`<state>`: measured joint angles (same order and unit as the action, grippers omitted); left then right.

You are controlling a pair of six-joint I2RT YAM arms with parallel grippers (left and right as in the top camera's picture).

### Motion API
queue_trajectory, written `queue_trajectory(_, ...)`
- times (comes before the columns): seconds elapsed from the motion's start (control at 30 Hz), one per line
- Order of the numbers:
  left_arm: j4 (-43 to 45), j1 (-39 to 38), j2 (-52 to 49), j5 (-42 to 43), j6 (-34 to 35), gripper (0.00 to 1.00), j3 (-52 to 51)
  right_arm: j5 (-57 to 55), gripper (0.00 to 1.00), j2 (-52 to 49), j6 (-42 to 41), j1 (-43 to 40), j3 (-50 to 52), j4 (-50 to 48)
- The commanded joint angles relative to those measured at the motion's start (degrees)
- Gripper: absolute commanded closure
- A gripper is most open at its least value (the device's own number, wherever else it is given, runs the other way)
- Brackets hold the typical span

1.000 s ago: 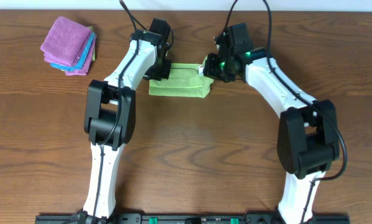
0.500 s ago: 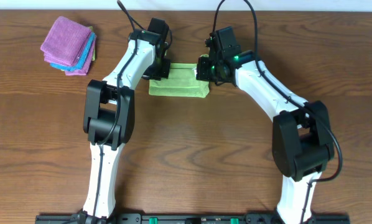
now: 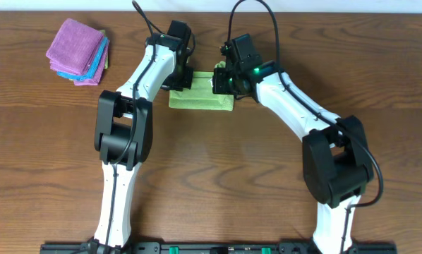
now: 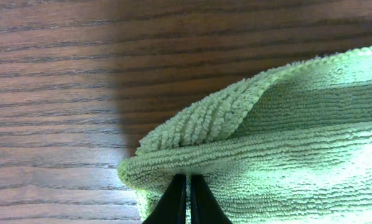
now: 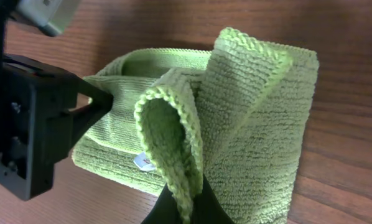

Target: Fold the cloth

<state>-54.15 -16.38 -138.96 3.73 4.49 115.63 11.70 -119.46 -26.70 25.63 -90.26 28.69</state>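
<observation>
My right gripper carries the cloth's raised hem to the left in the overhead view next, then down, and releases it on the edge below. The cloth's opposite edge (image 3: 173,100) (image 5: 94,133) lies uncovered.
The cloth (image 3: 197,97), light green microfibre, lies on the wooden table (image 3: 239,176) between the two arms, partly doubled over. My right gripper (image 3: 222,79) is shut on its right edge and holds that edge raised above the lower layer; in the right wrist view the pinched hem (image 5: 173,130) curls up from my right gripper (image 5: 189,186), with the small white tag (image 5: 142,162) just beside it. My left gripper (image 3: 182,79) is at the cloth's left edge, its thin black fingers (image 4: 176,199) pressed together into the folded hem (image 4: 173,165).
A stack of folded cloths (image 3: 78,51), purple on top and blue beneath, sits at the far left corner of the table. Both arms reach in from the near edge and meet over the cloth at the back.
My right gripper has moved left, carrying the cloth's right edge over the lower layer toward the left gripper. The left arm has stayed put.
</observation>
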Motion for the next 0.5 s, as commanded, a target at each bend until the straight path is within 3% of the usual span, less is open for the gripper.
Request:
queue_trajectory(0.0, -1.14, -0.90, -1.29, 3.82, 0.50, 0.94, -1.99, -0.74, 0.99, -1.57, 0.35, 0.28, -0.72, -0.02)
queue_trajectory(0.2, -2.19, -0.87, 1.09, 3.80, 0.74, 0.94, -0.33, -0.74, 0.99, -1.57, 0.37, 0.28, -0.72, 0.44)
queue_trajectory(0.47, -2.25, 1.07, 14.78, 3.32, 0.68, 0.94, 0.59, 0.63, 0.98, -1.55, 0.42, 0.28, -0.72, 0.90)
